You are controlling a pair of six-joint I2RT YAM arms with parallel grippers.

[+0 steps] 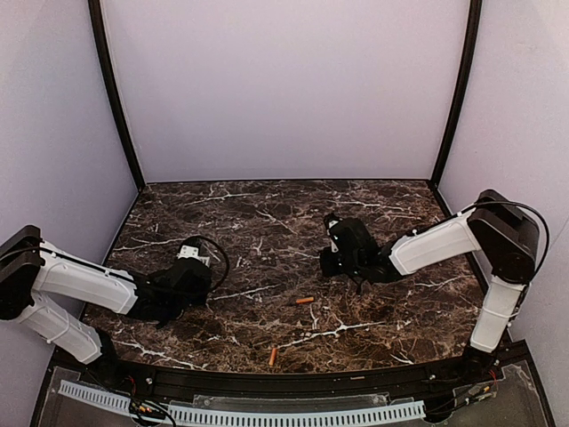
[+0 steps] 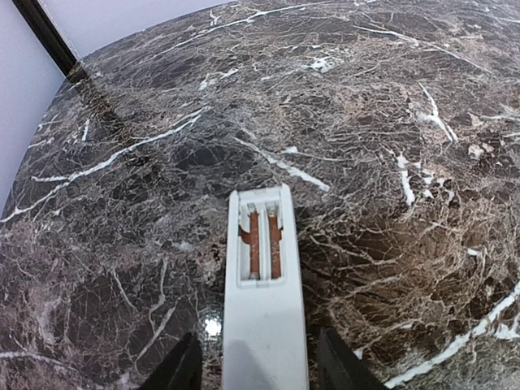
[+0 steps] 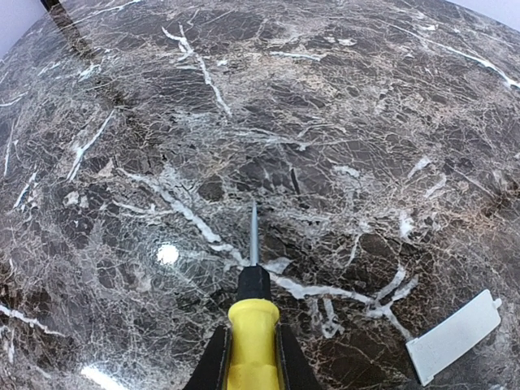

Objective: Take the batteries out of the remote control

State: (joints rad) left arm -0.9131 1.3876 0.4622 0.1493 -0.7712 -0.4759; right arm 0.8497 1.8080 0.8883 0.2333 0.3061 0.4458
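The bare marble by the white vein (image 3: 278,282) is clear just below my right gripper, so my right gripper needs to move down next and let go of the yellow-handled screwdriver (image 3: 254,325) there.
The white remote control (image 2: 264,325) lies back-up between the fingers of my left gripper (image 2: 262,361), with a dark gap on each side, so the jaws stand open and touch nothing. Its open battery bay (image 2: 264,240) shows two narrow orange-brown strips. From above, only the remote's (image 1: 188,253) end shows past the left gripper (image 1: 187,271). Two orange batteries lie loose on the marble, one mid-table (image 1: 304,301) and one near the front edge (image 1: 273,356). My right gripper (image 3: 253,357) is shut on the yellow-handled screwdriver (image 3: 254,325), its tip just above the table.
A small grey-white cover piece (image 3: 453,337) lies on the marble right of the screwdriver. Pale walls with black corner posts (image 1: 116,98) close in the table on three sides. The right gripper (image 1: 342,253) hovers right of centre.
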